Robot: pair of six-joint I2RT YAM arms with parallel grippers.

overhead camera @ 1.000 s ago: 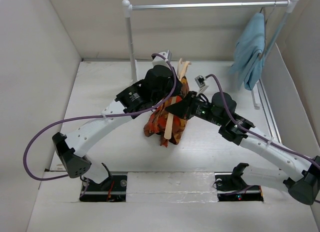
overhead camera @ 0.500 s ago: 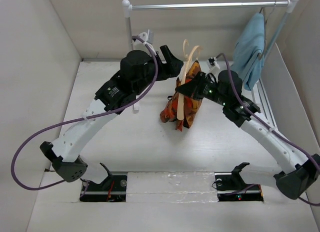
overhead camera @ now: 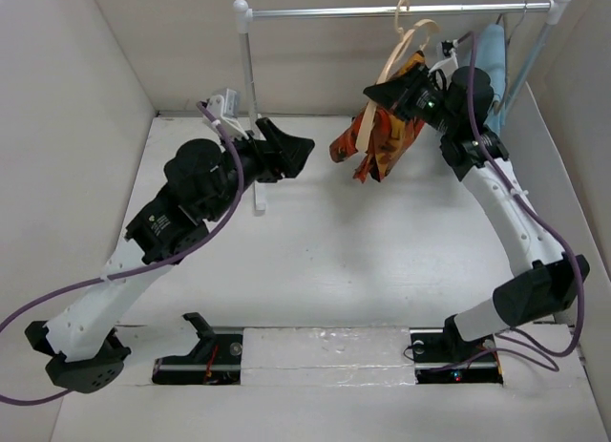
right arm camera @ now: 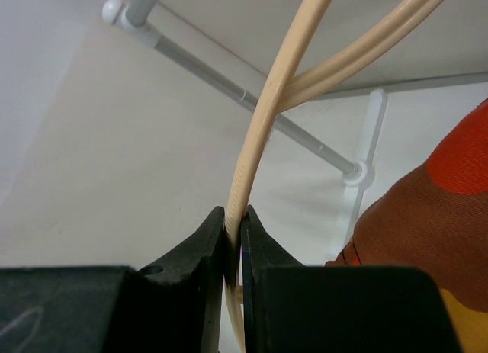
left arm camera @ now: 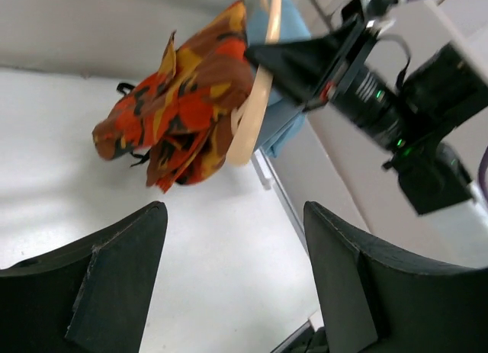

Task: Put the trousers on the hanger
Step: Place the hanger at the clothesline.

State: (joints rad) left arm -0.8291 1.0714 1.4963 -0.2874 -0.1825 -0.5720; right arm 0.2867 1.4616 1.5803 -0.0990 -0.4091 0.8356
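Note:
The bar [overhead camera: 419, 10] lies outward. My right gripper should next move outward and slightly to the right in the top view, set the hanger's hook there and let go.
The trousers [overhead camera: 384, 138], in orange, red and brown camouflage print, hang bunched over the light tan hanger [overhead camera: 412, 36]. The hanger is tilted in the air just below the rail, with its hook [overhead camera: 402, 7] up at rail height. I cannot tell whether the hook sits on the rail. My right gripper [overhead camera: 372, 93] is shut on one thin arm of the hanger [right arm camera: 263, 117], which is pinched between its tips [right arm camera: 235, 216]. Trousers cloth [right arm camera: 427, 216] fills the lower right of that view. My left gripper [overhead camera: 304, 148] is open and empty, well left of the trousers [left arm camera: 183, 101].
A white clothes rail [overhead camera: 382, 11] spans the back, its left post [overhead camera: 250, 89] standing just behind my left gripper. A light-blue cloth [overhead camera: 477, 89] hangs at the rail's right end, right behind my right wrist. White walls close in both sides.
My left gripper opened, let go of the bundle and drew back to the left. My right arm lifted the hanger with the trousers up and back to the rail.

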